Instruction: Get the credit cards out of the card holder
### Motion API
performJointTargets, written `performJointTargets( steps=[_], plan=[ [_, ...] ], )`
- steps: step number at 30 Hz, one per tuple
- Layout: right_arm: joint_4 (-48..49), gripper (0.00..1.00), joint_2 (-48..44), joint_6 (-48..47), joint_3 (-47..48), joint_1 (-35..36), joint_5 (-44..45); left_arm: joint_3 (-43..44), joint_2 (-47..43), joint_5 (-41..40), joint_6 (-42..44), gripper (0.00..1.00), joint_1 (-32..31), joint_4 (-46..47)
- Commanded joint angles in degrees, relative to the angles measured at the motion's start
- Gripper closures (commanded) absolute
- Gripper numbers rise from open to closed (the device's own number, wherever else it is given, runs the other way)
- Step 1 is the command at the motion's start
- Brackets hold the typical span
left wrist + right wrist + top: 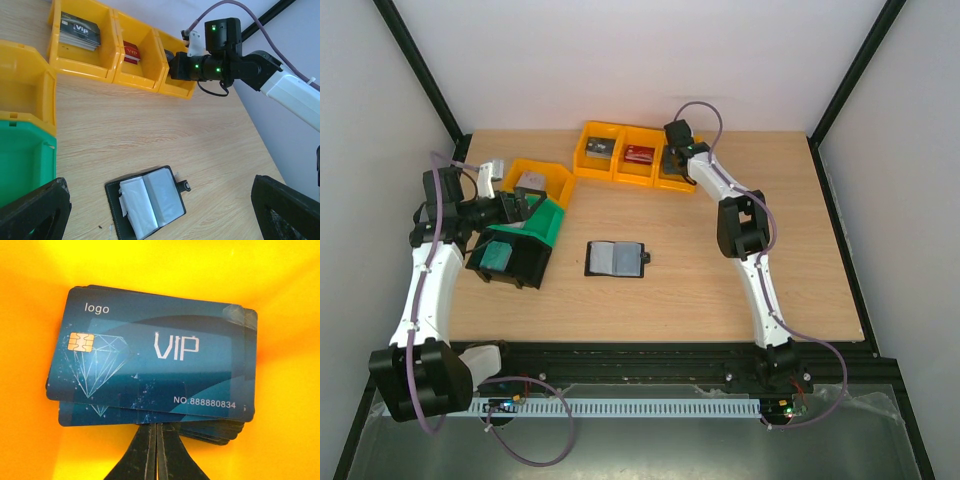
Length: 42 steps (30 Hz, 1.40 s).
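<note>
I will next move my left gripper to the right in the top view and bring it down onto the card holder's edge by the black bin, because that edge is nearest it.
The card holder (616,258) lies open and flat on the table's middle, black with grey-blue clear pockets (150,200) facing up and its snap tab to the right. My left gripper (520,208) hovers open over the bins at the left; its dark fingers (35,212) frame the holder from well above. My right gripper (156,426) is shut inside the rightmost yellow bin (676,175), its tips touching the near edge of a stack of blue VIP credit cards (150,365). I see nothing pinched between its fingers. Dark cards (80,31) and red cards (131,51) lie in the neighbouring bins.
Three joined yellow bins (620,170) stand at the back. At the left are another yellow bin (552,178), a green bin (546,222) and a black bin (520,272) holding something teal. The right arm (235,65) reaches across the back right.
</note>
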Motion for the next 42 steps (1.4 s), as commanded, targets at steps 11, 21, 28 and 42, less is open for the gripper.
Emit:
performJointTargets(
  steps=[11, 21, 28, 42],
  plan=[
    [0.46, 0.98, -6.14, -2.01, -0.61, -0.49, -11.6, -1.06, 0.48, 1.24, -0.82, 0.0, 0.3, 1.61],
    [1.67, 0.88, -24.28, 1.41, -12.58, 3.1, -10.2, -9.09, -0.27, -0.34, -9.35, 0.01, -3.46, 9.46],
    [4.2, 0.77, -36.93, 5.22, -34.72, 11.32, -12.73, -13.92, 2.23, -9.81, -9.8, 0.01, -15.41, 10.87],
    [16.56, 0.55, -45.18, 13.13, -68.88, 17.13, -28.41, -17.55, 16.13, -19.34, -16.42, 0.01, -29.59, 16.32]
  ],
)
